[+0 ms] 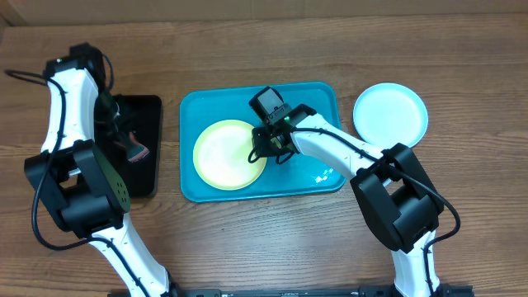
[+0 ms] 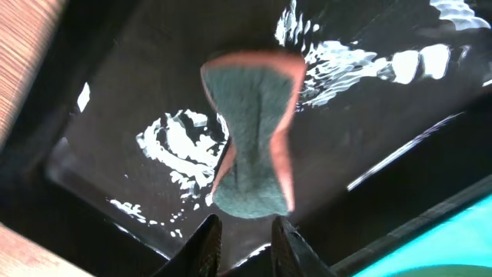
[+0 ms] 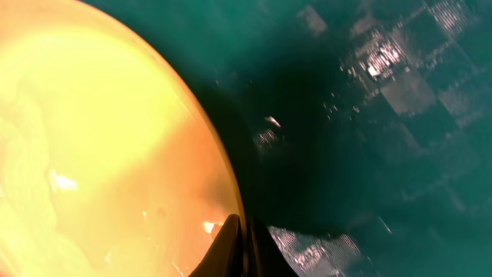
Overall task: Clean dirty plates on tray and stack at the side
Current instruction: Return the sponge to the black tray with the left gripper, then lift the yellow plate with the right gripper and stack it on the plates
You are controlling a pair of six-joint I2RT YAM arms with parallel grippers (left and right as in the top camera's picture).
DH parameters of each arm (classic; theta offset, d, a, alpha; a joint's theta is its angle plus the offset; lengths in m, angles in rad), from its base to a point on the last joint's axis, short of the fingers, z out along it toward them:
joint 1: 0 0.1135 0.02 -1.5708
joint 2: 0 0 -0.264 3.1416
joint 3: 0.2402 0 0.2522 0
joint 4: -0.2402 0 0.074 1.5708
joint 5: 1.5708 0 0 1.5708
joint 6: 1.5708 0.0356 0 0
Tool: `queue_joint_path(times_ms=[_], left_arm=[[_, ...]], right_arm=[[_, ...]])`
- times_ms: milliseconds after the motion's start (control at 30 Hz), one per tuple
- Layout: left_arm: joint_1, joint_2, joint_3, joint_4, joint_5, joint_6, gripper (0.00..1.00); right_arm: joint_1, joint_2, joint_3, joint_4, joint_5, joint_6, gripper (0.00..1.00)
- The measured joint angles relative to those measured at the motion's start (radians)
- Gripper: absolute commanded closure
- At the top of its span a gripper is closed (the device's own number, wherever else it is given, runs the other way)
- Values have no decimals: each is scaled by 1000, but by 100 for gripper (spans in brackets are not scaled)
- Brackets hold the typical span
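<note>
My right gripper will next lift the yellow-green plate (image 1: 224, 153), move it to the right in the overhead view, lower it onto the pale blue plate (image 1: 390, 114) and release it, since that one lies empty.
A yellow-green plate (image 1: 224, 153) lies in the left half of the turquoise tray (image 1: 318, 99). My right gripper (image 1: 269, 148) is shut on the plate's right rim; in the right wrist view the fingers (image 3: 244, 238) pinch the edge of the plate (image 3: 100, 154) over the tray floor (image 3: 369, 154). A pale blue plate (image 1: 390, 114) lies on the table to the right of the tray. No separate white plate shows. My left gripper (image 1: 124, 136) is open over the black tray, its fingertips (image 2: 244, 235) just short of a green and orange sponge (image 2: 254, 131).
The small black tray (image 1: 148, 111) stands left of the turquoise tray and holds the sponge (image 1: 135, 151); it is wet and shiny (image 2: 154, 92). The right half of the turquoise tray is wet. Wooden table lies all round.
</note>
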Motion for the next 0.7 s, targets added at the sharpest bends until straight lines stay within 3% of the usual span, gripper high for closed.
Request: queue_joint_path(times_ms=[100,267,700], left_arm=[[0,0,95,-15,6,6,0],[0,-3,158,-5,21,7,0],[0,-3,158,-2,28,6,0]], right_arm=[[0,0,40,-84,12,-7,96],[-1,0,182,-228,111,-32,96],[51,-63,573,-635,676,-132,96]])
